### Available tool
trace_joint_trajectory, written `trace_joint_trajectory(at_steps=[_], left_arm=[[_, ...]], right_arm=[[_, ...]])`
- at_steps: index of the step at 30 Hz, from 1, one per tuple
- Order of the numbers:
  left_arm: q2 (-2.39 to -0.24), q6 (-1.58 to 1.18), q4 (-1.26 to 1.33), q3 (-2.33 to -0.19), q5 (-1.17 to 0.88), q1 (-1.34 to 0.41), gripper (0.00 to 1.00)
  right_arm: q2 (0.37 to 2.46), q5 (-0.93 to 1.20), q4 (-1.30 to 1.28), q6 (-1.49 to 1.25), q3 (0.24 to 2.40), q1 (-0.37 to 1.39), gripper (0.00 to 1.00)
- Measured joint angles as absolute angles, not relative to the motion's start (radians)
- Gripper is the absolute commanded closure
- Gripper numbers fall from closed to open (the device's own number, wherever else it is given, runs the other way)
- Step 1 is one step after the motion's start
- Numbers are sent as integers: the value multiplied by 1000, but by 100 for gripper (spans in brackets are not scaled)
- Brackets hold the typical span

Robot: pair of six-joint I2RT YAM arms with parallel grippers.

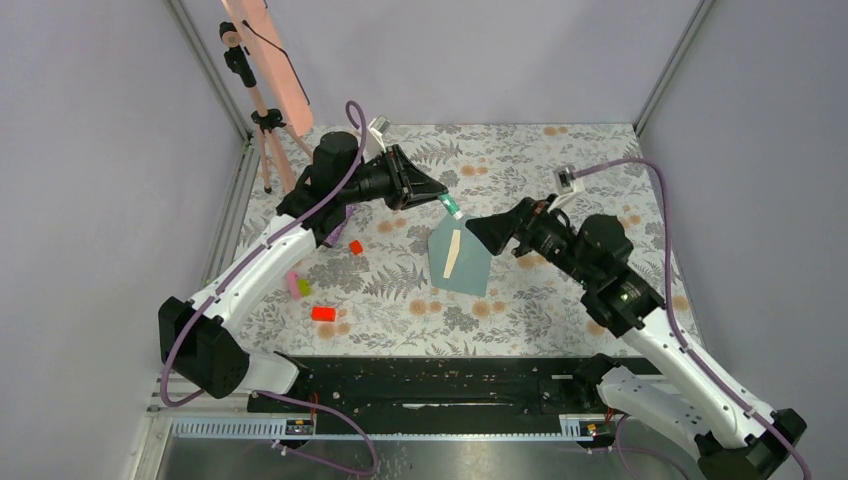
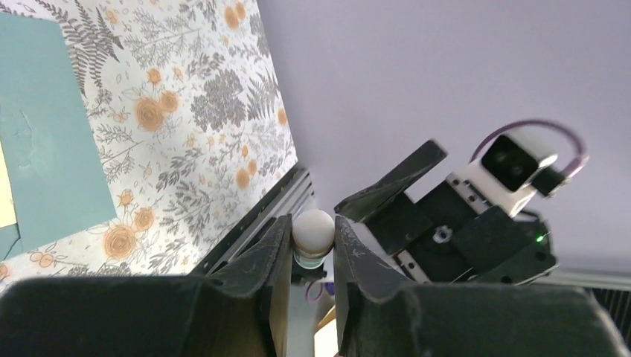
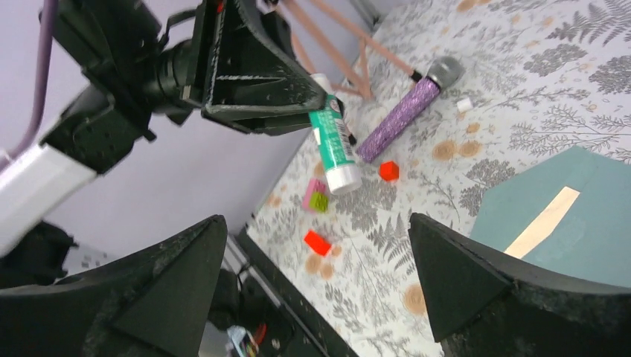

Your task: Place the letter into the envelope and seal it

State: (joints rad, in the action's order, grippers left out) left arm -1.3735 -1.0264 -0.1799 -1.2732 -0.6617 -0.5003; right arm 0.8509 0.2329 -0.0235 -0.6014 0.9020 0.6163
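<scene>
The right gripper moves outward and to the left in the top view next, around the glue stick's lower end (image 1: 456,211) (image 3: 342,174), which sticks out from my left gripper.
The teal envelope (image 1: 462,262) lies flat mid-table, also in the right wrist view (image 3: 588,223) and the left wrist view (image 2: 45,149). Only a narrow tan strip of the letter (image 1: 452,253) shows on it (image 3: 543,222). My left gripper (image 1: 440,196) hovers over the envelope's far corner, shut on a green glue stick (image 1: 450,207) with a white end (image 2: 312,229); the stick hangs tilted downward (image 3: 335,141). My right gripper (image 1: 474,231) is above the envelope's right side, jaws wide open and empty (image 3: 316,223).
A purple glitter microphone (image 3: 405,119), two red blocks (image 1: 323,313) (image 1: 355,247) and a pink-and-green block (image 1: 298,285) lie left of the envelope. A tripod with a salmon panel (image 1: 265,60) stands at the far left corner.
</scene>
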Motion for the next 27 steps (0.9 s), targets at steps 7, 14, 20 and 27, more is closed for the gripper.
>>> trace_joint_trajectory(at_steps=[7, 14, 20, 27], left_arm=[[-1374, -1209, -43, -1217, -569, -503, 100], [-1367, -1299, 23, -1158, -532, -503, 100], [-1366, -1335, 68, -1157, -532, -502, 100], [-1366, -1345, 79, -1157, -532, -503, 100]], right_arm=[[844, 91, 308, -813, 690, 616, 2], [960, 72, 509, -932, 667, 616, 9], [1049, 74, 632, -1009, 668, 616, 18], [1111, 95, 703, -1061, 669, 616, 39]])
